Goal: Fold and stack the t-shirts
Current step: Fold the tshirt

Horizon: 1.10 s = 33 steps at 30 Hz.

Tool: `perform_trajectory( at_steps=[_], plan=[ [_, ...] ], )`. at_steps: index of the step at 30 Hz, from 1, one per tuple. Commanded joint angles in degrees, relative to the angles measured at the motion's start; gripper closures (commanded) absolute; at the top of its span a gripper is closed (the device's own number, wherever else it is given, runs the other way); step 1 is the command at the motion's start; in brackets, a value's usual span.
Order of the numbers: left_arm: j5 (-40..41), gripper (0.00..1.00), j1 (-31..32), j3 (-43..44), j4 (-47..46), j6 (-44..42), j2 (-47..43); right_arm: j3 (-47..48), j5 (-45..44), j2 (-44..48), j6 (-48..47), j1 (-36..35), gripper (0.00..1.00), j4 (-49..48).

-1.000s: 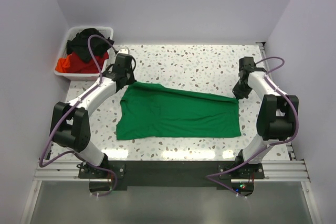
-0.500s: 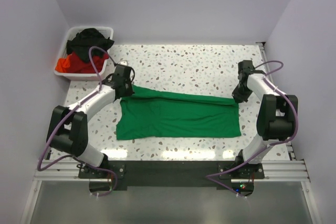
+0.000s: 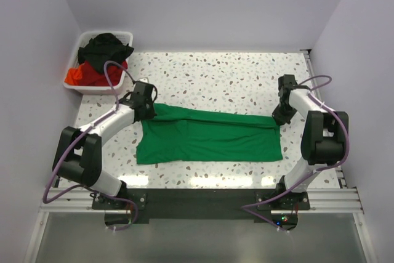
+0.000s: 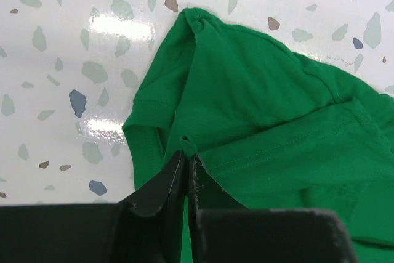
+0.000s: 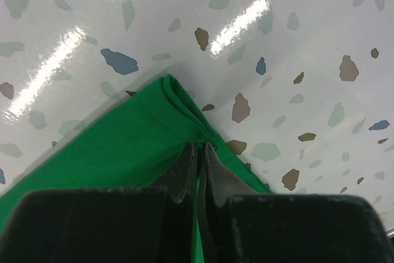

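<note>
The t-shirt's far edge is already folded. I will next lower my left gripper slightly back onto the green t-shirt's lower layer (image 3: 151, 118) and open it.
A bright green t-shirt (image 3: 209, 135) lies spread across the speckled table, its far edge lifted and folded over toward the near side. My left gripper (image 3: 149, 110) is shut on the shirt's far left corner; in the left wrist view the fingers (image 4: 186, 163) pinch a fold of green t-shirt (image 4: 258, 109). At the far right corner my right gripper (image 3: 277, 117) is shut on the same shirt, with cloth caught between its fingertips (image 5: 200, 148) and the green t-shirt (image 5: 111, 152) spreading left. More t-shirts, black (image 3: 106, 46) and red (image 3: 83, 76), are heaped in a bin.
A white plastic bin (image 3: 72, 86) stands at the far left corner of the table (image 3: 228, 78), just behind my left arm. Pale walls close in on three sides. The arm bases sit on a black rail (image 3: 203, 198) at the near edge.
Both grippers have drawn the green shirt's far edge toward the near side, and the visible cloth is now a narrower band. The left gripper came further than the right.
</note>
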State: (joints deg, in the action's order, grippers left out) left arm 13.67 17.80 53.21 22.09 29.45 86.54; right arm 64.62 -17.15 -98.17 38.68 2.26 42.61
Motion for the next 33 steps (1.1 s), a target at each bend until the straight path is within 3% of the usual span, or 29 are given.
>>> perform_trajectory(
  at_steps=[1, 12, 16, 23, 24, 27, 33],
  plan=[
    [0.74, 1.00, 0.13, -1.09, -0.20, 0.96, -2.61, -1.42, -3.24, 3.51, 1.58, 0.11, 1.00, 0.98],
    [1.53, 1.00, 0.13, -4.60, 0.33, 0.96, -4.19, -2.75, -3.59, 4.13, 1.93, 0.11, 1.00, 1.77],
    [0.92, 1.00, 0.13, -6.19, -0.38, 1.66, -3.67, -3.80, -4.38, 5.27, 2.72, 0.11, 0.75, 2.65],
    [-0.22, 1.00, 0.13, -5.31, 0.41, 2.01, -3.14, -3.98, -4.65, 8.26, 2.99, 0.11, 0.72, 3.27],
    [-0.05, 0.96, 0.13, -5.14, 0.76, 2.01, -2.87, -3.71, -4.74, 8.35, 3.07, 0.11, 0.72, 3.53],
    [1.26, 0.68, 0.13, -3.82, 2.61, 3.06, -1.90, -3.80, -5.00, 9.92, 3.33, 0.11, 0.71, 3.53],
    [7.66, 0.51, 0.13, -4.34, 5.24, 6.48, -5.41, -2.83, -3.43, 11.25, 3.07, 0.20, 0.72, 3.18]
  ],
)
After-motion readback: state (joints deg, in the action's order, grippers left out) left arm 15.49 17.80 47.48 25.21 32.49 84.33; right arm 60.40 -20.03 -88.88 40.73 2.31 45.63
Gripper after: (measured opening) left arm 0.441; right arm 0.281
